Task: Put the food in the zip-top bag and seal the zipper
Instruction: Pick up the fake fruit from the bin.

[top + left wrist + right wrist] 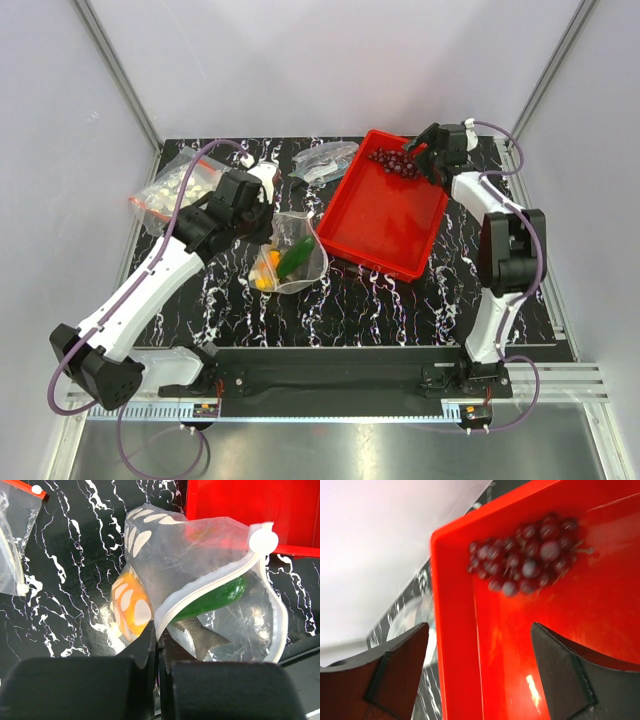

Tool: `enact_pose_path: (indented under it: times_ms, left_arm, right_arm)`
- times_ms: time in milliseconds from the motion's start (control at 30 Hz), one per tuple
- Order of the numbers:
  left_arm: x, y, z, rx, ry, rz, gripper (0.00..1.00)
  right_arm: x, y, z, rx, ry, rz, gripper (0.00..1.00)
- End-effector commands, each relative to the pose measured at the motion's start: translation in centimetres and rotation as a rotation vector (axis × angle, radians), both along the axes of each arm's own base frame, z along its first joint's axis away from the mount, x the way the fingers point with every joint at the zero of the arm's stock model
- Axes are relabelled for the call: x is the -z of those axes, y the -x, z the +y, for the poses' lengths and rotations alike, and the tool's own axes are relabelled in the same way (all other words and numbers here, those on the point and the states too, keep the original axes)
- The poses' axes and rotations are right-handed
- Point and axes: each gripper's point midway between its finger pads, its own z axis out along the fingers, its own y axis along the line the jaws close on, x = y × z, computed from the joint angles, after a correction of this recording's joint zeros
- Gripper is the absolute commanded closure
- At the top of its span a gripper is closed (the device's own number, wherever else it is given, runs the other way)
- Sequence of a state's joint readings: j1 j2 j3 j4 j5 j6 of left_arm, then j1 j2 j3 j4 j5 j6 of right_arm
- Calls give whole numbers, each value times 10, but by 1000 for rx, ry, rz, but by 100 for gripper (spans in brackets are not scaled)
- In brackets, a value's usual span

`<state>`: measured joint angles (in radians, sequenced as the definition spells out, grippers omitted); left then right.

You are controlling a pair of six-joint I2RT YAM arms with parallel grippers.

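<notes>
The robot's right gripper will move down toward the far corner of the tray and bring its open fingers around the grapes (396,162) (526,555), since the grapes lie on the tray's bottom beyond the fingers.
My left gripper (262,228) (159,640) is shut on the mouth edge of a clear zip-top bag (300,262) (200,555) printed with white oval dots. The bag's mouth strip (210,587) looks white here, stands open, and has a white slider (263,540). Inside lie the orange-yellow fruit (268,264) (127,605), the green cucumber (296,256) (220,597) and the grey fish (200,632). The dark red grape bunch (395,162) (525,560) lies in the far corner of the red tray (385,225) (600,620). My right gripper (425,152) (480,670) is open and empty, over the inside of the tray just short of the grapes.
A second dotted clear bag with a red strip (170,190) (12,535) lies at the far left. A smaller undotted clear bag with greyish contents (325,160) lies behind the tray's left corner. White walls enclose the black marbled table (380,300).
</notes>
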<state>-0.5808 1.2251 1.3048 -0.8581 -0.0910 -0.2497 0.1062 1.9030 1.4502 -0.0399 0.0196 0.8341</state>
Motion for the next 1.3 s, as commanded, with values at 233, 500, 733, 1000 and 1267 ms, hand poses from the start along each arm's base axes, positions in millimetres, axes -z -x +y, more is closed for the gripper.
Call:
enact_pose_path:
  times_ms: [233,500,733,1000,1267]
  left_arm:
    - [-6,-10,-1,-4,13,-64,100]
    - [-2,-12,1,-15,1,-59,100]
    - [1,-15,3,-22,-20,-51,100]
    - [0,-16,5,-31,-26,-60,100]
    - [-8,-17,1,-25,-15,-56,100]
  right_arm:
    - [56,-82,-19,203,-147,-8,4]
    - [99,-112,-28,325,-188,44,2]
    - [111,-128,-22,303,-161,25,46]
    - [42,-124,-8,200,-46,-167,94]
    - [-56,-71,24,45,104,-365,100]
